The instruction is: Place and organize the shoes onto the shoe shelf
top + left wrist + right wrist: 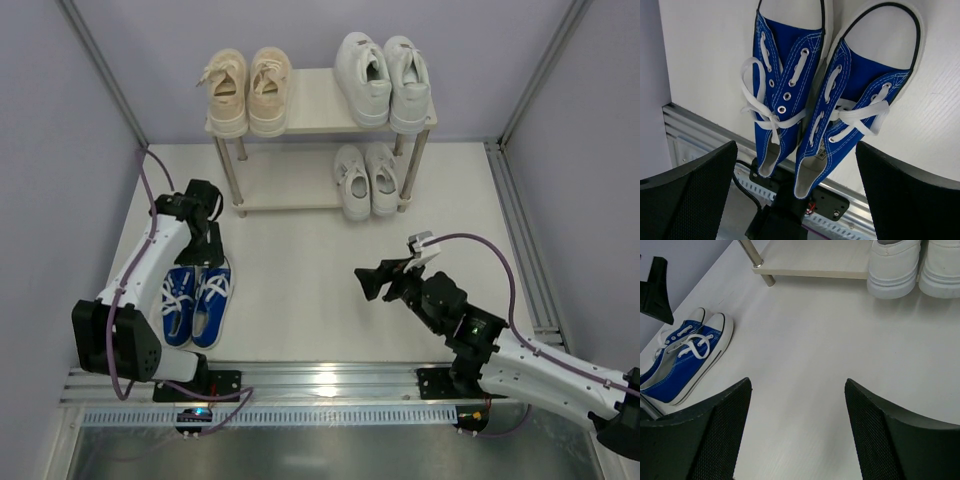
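The left gripper moves down open astride the blue sneakers' adjoining inner sides below it next, since the shoes touch and one grip spans both.
The blue sneakers (197, 305) lie side by side on the table at the front left, toes toward the shelf. They fill the left wrist view (790, 90). My left gripper (212, 250) hangs open just above their toes, with its fingers apart (796, 150) and nothing between them. My right gripper (375, 280) is open and empty over mid-table (797, 385), pointing left. The shoe shelf (315, 105) stands at the back. The beige pair (248, 90) and the large white pair (382, 75) are on its top board. The smaller white pair (365, 180) is at the right of its lower board (815, 260).
A metal rail (320, 380) runs along the near edge, and the arm base (790, 210) sits just behind the blue heels. Purple walls and frame posts (100, 70) close in both sides. A shelf leg (752, 252) stands at the lower board's left corner.
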